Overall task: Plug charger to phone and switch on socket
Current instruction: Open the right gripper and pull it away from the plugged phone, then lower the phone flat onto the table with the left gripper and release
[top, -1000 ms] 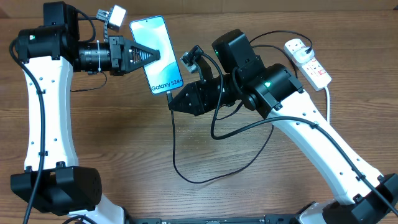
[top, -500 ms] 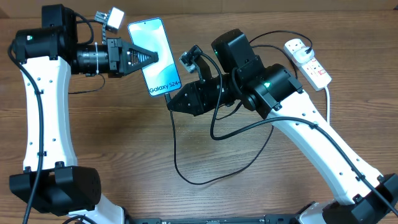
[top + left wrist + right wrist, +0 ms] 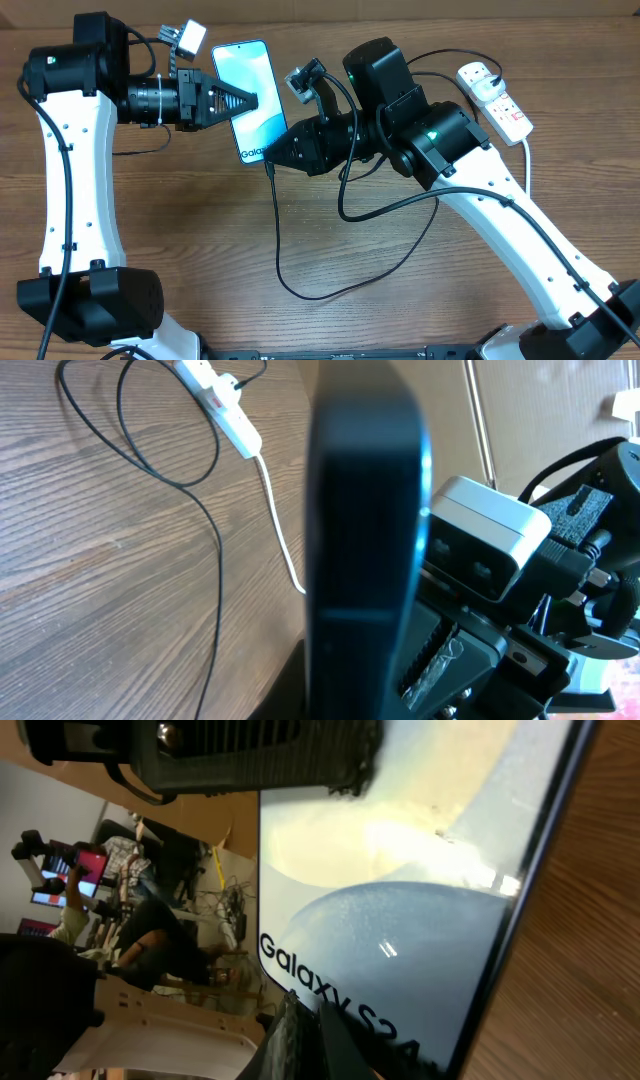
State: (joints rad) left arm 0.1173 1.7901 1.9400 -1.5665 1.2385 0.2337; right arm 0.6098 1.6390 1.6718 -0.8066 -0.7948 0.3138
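Note:
My left gripper holds the phone tilted in midair, so next it needs to lower toward the right in the overhead view onto the bare tabletop and release the phone.
The phone with its light-blue screen is held off the table, tilted, by my left gripper, which is shut on its middle. In the left wrist view I see only the phone's dark edge. My right gripper is shut on the plug tip of the black charger cable and presses against the phone's lower end, covering part of the "Galaxy S24" text. The tip itself is hidden behind my right fingers. The white socket lies at the far right with the charger's white plug in it.
The black cable loops across the table's middle to the socket. The socket and its thick white cord also show in the left wrist view. The left gripper's fingers fill the top of the right wrist view.
The left gripper has moved the phone slightly to the front. The right gripper has moved up and left onto the phone's lower end, now hiding part of the text.

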